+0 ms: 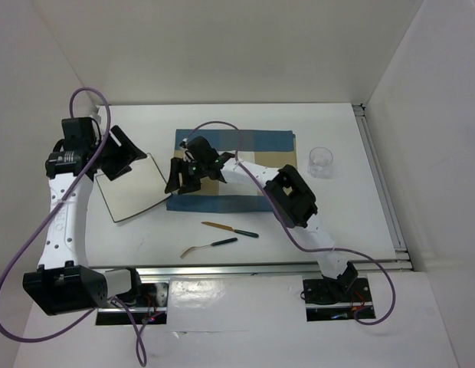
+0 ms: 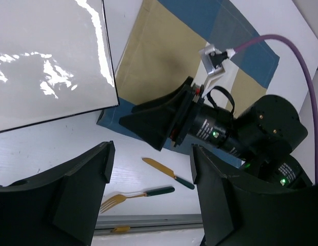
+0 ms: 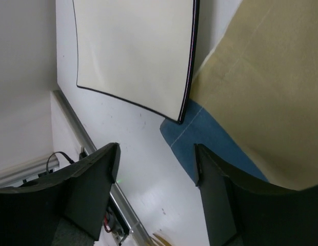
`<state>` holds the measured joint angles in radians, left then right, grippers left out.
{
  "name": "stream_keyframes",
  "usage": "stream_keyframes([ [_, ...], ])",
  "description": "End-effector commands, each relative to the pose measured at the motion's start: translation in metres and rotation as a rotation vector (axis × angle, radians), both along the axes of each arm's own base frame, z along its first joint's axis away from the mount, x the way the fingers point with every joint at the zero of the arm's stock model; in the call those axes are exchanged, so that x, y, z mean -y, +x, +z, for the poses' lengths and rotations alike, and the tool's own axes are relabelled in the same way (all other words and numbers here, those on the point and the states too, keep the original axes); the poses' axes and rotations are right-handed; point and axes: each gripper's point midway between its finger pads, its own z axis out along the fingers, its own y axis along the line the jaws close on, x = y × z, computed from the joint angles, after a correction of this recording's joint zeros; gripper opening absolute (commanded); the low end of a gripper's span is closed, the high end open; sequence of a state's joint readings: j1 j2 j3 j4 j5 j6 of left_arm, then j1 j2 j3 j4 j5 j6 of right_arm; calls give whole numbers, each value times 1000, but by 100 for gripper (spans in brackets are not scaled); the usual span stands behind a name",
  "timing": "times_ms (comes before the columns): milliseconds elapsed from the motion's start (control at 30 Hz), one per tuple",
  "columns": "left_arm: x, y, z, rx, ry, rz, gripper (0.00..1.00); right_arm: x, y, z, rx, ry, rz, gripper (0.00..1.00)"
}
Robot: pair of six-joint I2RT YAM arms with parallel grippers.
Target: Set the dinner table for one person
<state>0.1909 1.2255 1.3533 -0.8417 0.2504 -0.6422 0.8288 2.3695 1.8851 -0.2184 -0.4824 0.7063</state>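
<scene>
The right gripper lowers toward the left in the top view next, around the plate's corner by the placemat, since this corner juts toward the gripper's open fingers.
The dinner table [image 1: 345, 222] is a white tabletop with a metal rail along its near edge. A blue-and-tan striped placemat [image 1: 245, 172] lies at its middle. A white square plate [image 1: 134, 192] with a dark rim lies left of the placemat, its corner close to the mat's near-left corner. My left gripper [image 1: 124, 159] is open and empty over the plate's far-left edge. My right gripper [image 1: 179, 182] is open and empty at the placemat's left edge, next to the plate [image 3: 133, 51]. A gold knife [image 1: 230, 229] and a gold fork [image 1: 209, 246], both dark-handled, lie in front of the mat.
A clear glass [image 1: 321, 161] stands right of the placemat. The left wrist view shows the plate [image 2: 46, 61], the placemat [image 2: 164, 56], my right gripper [image 2: 159, 125], the knife [image 2: 166, 172] and the fork [image 2: 136, 196]. White walls enclose the table at the back and right.
</scene>
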Motion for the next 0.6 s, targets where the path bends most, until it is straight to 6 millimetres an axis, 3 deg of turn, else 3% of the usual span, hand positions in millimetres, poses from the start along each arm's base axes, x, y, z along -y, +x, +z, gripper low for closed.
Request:
stream_keyframes([
  [0, 6, -7, 6, 20, -29, -9, 78, -23, 16, 23, 53, 78, -21, 68],
  [133, 7, -9, 6, 20, -29, -9, 78, -29, 21, 8, 31, 72, -31, 65],
  [167, 7, -9, 6, 20, -29, -9, 78, -36, 17, 18, 42, 94, -14, 65],
  [233, 7, -9, 6, 20, -29, -9, 78, -37, 18, 5, 26, 76, -14, 64],
  [567, 7, -11, 8, 31, -20, -15, 78, -46, 4, -6, 5, 81, 30, 61],
])
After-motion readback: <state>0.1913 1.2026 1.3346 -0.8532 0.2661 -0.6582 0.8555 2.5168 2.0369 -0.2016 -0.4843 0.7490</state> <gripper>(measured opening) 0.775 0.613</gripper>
